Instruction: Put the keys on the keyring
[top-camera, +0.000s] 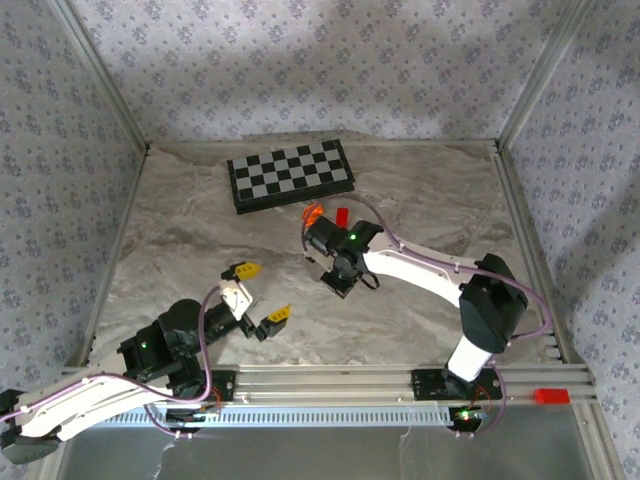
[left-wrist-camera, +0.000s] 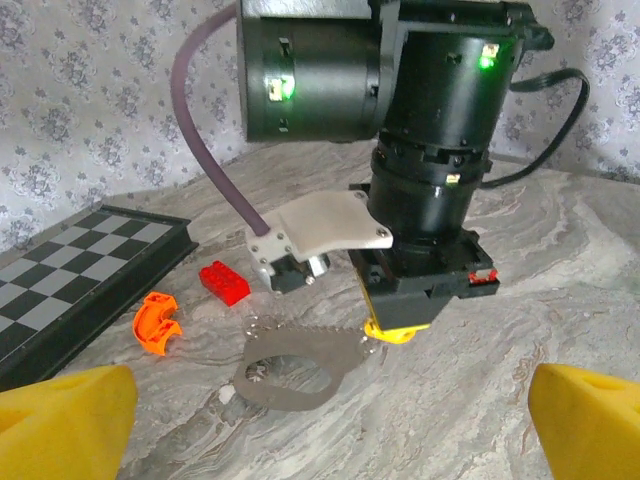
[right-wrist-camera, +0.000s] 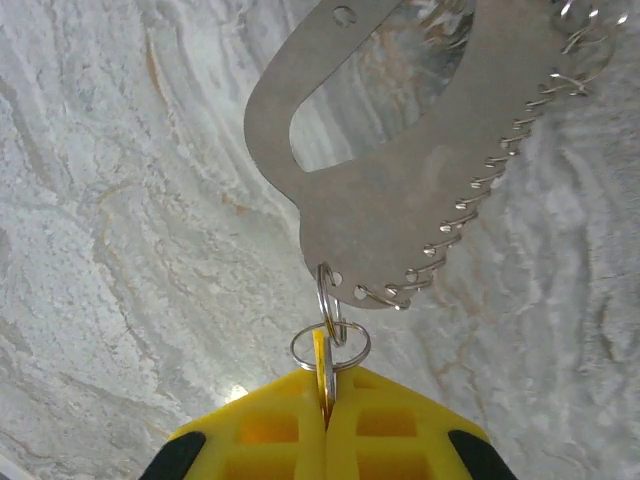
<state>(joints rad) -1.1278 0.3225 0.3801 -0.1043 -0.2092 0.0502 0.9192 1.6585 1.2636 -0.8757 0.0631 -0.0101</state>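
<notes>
The small silver rings already link the metal plate to the yellow tag (right-wrist-camera: 322, 365), so my right gripper should next move back over the bare marble and release the tag.
A flat grey oval metal plate hangs over the marble table, with a thin wire chain (right-wrist-camera: 480, 190) along one edge. My right gripper (right-wrist-camera: 325, 415) is shut on a thin yellow tag, held edge-on right at the metal plate's end. A small silver ring (right-wrist-camera: 300, 352) circles the tag and links to a second ring through a hole in the metal plate. In the left wrist view the right gripper (left-wrist-camera: 390, 330) points down at the metal plate (left-wrist-camera: 325, 345). My left gripper (left-wrist-camera: 325, 430) stands open, empty, a short way to the left of the metal plate.
A black-and-white checkerboard (top-camera: 290, 175) lies at the back of the table. A red block (left-wrist-camera: 224, 282) and an orange curved piece (left-wrist-camera: 157, 323) sit between it and the metal plate. Patterned walls close in the table on three sides.
</notes>
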